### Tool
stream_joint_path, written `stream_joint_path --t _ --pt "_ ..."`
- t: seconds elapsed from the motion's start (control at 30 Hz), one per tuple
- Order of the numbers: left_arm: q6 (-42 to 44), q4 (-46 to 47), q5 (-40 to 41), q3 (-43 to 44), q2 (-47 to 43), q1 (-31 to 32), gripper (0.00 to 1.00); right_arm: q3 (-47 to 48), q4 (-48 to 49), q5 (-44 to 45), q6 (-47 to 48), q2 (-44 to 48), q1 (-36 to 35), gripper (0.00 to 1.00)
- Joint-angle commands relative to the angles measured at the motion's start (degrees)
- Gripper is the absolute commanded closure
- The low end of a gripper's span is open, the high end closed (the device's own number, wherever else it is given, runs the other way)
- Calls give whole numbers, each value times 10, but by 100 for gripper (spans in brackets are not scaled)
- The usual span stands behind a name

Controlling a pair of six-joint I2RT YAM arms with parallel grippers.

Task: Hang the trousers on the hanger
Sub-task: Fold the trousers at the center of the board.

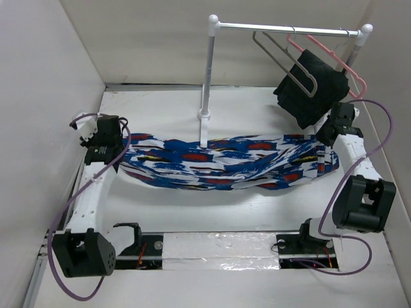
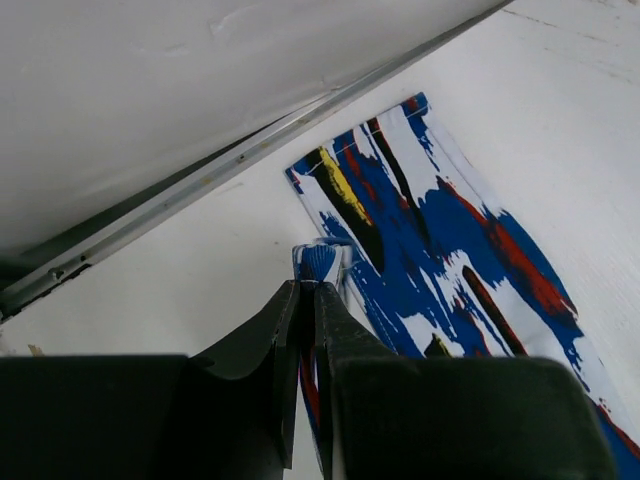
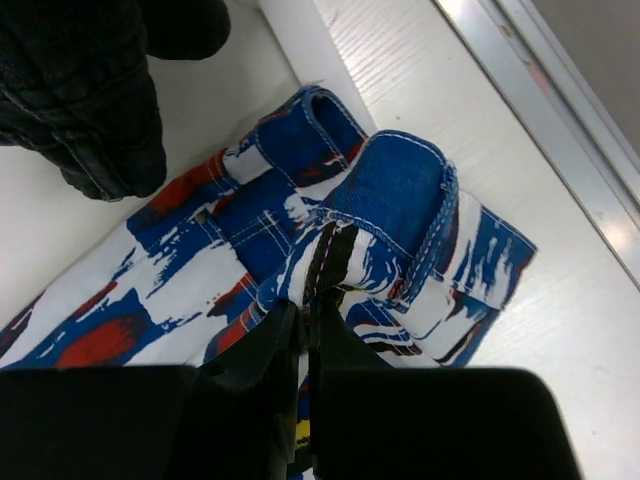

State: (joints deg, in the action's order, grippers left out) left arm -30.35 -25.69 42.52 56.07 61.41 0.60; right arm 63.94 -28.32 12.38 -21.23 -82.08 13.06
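Note:
The trousers are sagging in creases, so my right gripper will carry the waistband outward and slightly to the left in the top view next, beside the black cloth.
The printed trousers [image 1: 225,163] lie stretched between my two grippers across the middle of the table. My left gripper [image 1: 106,142] is shut on the leg hem [image 2: 318,262] at the left. My right gripper [image 1: 329,131] is shut on the waistband [image 3: 385,215] at the right. The grey wire hanger [image 1: 282,58] hangs on the white rail [image 1: 289,28] at the back right, above and behind the right gripper. It holds nothing.
A pink hanger [image 1: 334,61] with a black cloth [image 1: 311,86] hangs on the same rail, right beside my right gripper; the cloth also shows in the right wrist view [image 3: 80,90]. The rail's white post [image 1: 207,77] stands behind the trousers. White walls close in the left, back and right.

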Motion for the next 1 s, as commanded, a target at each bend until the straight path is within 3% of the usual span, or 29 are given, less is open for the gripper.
stream_joint_path --t 0.0,0.27,0.63,0.97 --pt "-23 8 -19 10 6 -22 100 22 94 -13 -13 -3 -10 100" --pt "-66 -46 48 85 160 -48 100 81 105 -23 -25 -84 -10 100" --pt "-52 -90 56 221 290 -124 100 76 188 -77 -46 -125 7 100" --pt "-57 -135 99 320 430 -124 100 115 204 -83 -43 -209 -5 100"
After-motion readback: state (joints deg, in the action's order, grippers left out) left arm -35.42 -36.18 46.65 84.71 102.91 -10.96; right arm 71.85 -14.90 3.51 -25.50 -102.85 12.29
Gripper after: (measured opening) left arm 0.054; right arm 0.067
